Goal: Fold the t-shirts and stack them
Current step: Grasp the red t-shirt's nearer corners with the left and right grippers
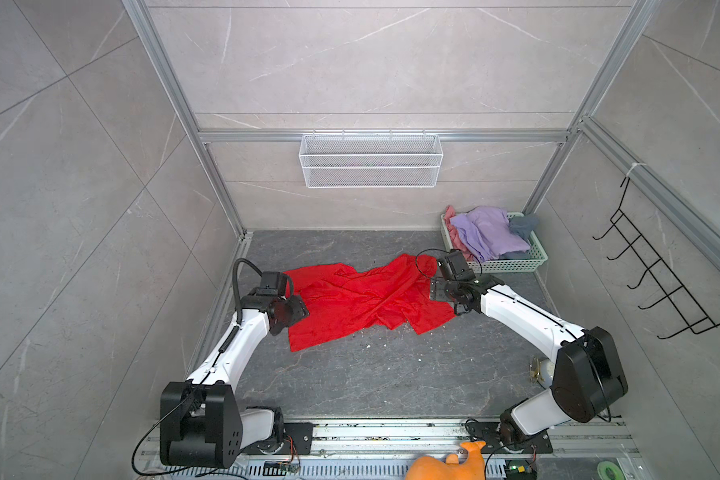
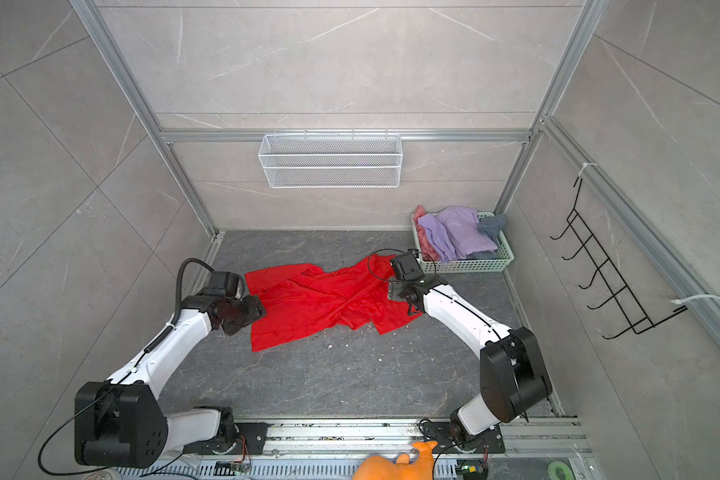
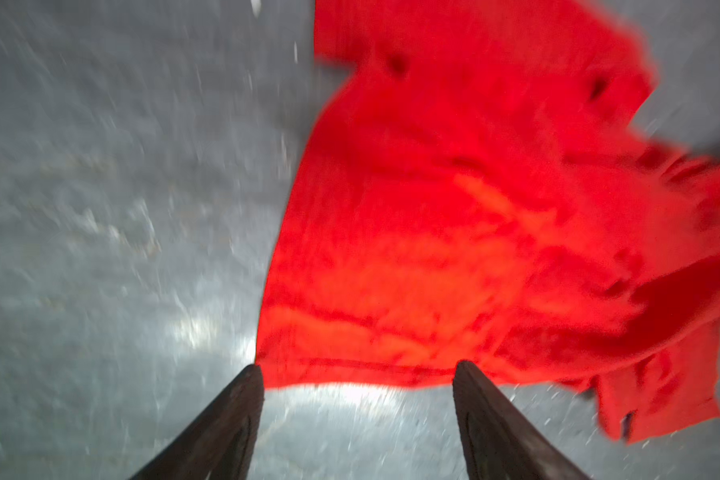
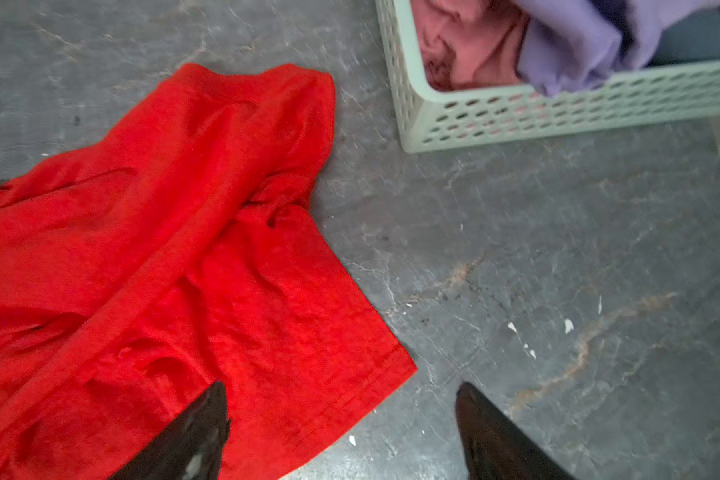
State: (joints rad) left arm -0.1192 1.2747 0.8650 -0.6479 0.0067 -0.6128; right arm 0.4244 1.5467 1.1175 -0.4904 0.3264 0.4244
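Note:
My right gripper needs to lower its open fingers around the red t-shirt's hemmed corner (image 1: 452, 315) (image 4: 401, 371) below it next and close, because the fingers are already on both sides of the corner's edge.
A large bright red t-shirt (image 1: 362, 303) (image 2: 325, 305) lies crumpled and partly spread on the grey floor between my two arms. My left gripper (image 3: 358, 370) hangs open just off the shirt's hem (image 3: 350, 372), with bare floor between its fingers. My right gripper (image 4: 341, 390) is open over the shirt's opposite corner (image 4: 329, 374), one finger above red cloth and one above the floor. Neither holds anything. More t-shirts, lavender (image 1: 489, 232) (image 4: 570, 54), dusty pink (image 1: 454, 232) (image 4: 466, 50) and dark grey (image 1: 523, 224), are heaped in a pale green basket (image 1: 516, 264) (image 4: 558, 112) at the back right.
A white wire basket (image 1: 371, 160) hangs on the back wall. A black hook rack (image 1: 657, 270) is on the right wall. An orange plush toy (image 1: 449, 461) sits at the front rail. White crumbs dot the floor in front of the shirt.

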